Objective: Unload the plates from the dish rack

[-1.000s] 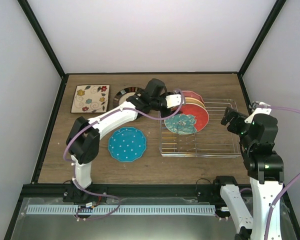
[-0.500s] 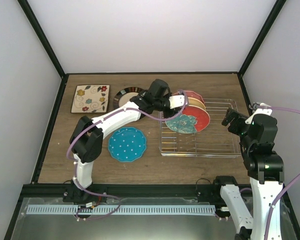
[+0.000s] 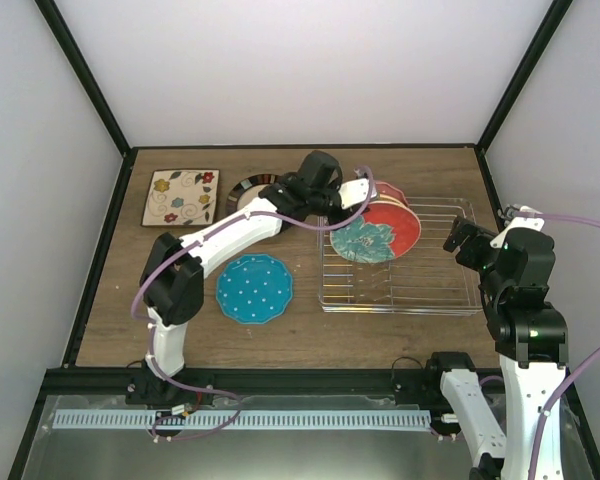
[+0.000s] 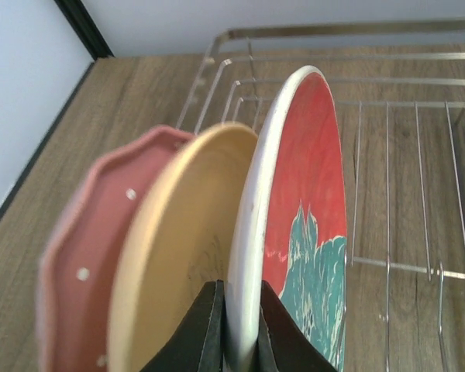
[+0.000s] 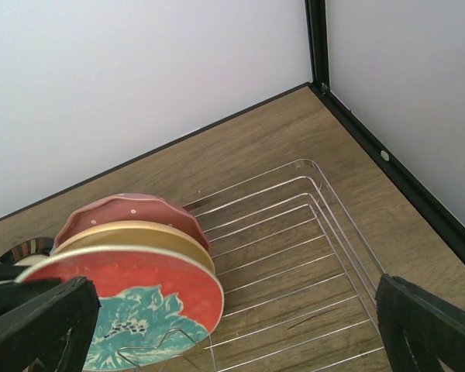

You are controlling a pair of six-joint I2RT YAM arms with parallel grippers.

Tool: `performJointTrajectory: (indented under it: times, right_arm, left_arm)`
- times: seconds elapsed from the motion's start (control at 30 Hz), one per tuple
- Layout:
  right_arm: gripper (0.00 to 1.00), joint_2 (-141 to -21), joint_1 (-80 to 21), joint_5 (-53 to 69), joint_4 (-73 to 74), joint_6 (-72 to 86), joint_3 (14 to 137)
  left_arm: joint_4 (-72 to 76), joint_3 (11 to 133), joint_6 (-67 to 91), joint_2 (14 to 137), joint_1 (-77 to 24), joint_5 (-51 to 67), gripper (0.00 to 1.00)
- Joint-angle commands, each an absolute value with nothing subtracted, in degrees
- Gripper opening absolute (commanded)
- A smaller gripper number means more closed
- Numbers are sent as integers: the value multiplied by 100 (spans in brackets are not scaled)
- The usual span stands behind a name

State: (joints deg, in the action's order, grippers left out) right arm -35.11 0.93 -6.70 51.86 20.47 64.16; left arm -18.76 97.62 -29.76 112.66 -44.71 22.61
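Observation:
My left gripper lifts the red plate next, swings left in the top view and lowers it for release onto the dark striped-rim plate point(image 3: 248, 193), which lies flat.
Three plates stand on edge at the left end of the dish rack point(image 3: 440, 290). The front one is red with a teal flower point(image 3: 380, 235), and my left gripper point(image 3: 352, 196) is shut on its upper rim. In the left wrist view the white rim of this plate point(image 4: 314, 194) sits between the black fingers of the left gripper point(image 4: 240, 325). Behind it stand the orange-yellow plate point(image 4: 178, 232) and the pink-red scalloped plate point(image 4: 85, 248). My right gripper point(image 3: 460, 238) hangs open above the rack's right end, holding nothing.
A teal polka-dot plate point(image 3: 254, 288), a square cream floral plate point(image 3: 181, 196) and a dark striped-rim plate point(image 3: 248, 190) lie flat on the wooden table left of the rack. The rack's right half point(image 5: 294, 256) is bare wire. Black frame posts edge the table.
My left gripper has moved onto the red plate's rim and shut on it. The plate now sits slightly higher and more upright. The right arm has barely moved.

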Motion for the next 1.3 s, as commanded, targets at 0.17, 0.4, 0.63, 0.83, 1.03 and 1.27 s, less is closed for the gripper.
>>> performJointTrajectory:
  times: [0.17,0.4,0.63,0.83,1.03,1.27]
  right_arm:
    - [100,-3385,53,-740,5086,2141,6539]
    - [100,-3387,53,-572,4881,2219,6345]
    - [100,-3605,53,-291,4486,2214,6176]
    - [100,-3835,53,-90,4252,2124,6118]
    - [100,-3964,53,-12,4145,2006,6083]
    - [100,-4200,53,165,3945,1908,6081]
  left_arm:
    - [-800,10914,-1873,10035,-4391,2444,4]
    - [-208,11161,-169,9465,-3467,2420,4]
    - [-193,10817,2361,9441,-1124,2502,4]
    - [111,9192,3841,9276,490,2820,4]
    - [185,7709,4532,8907,1209,2915,4]
    - [353,6871,4741,8953,1206,3210,4]
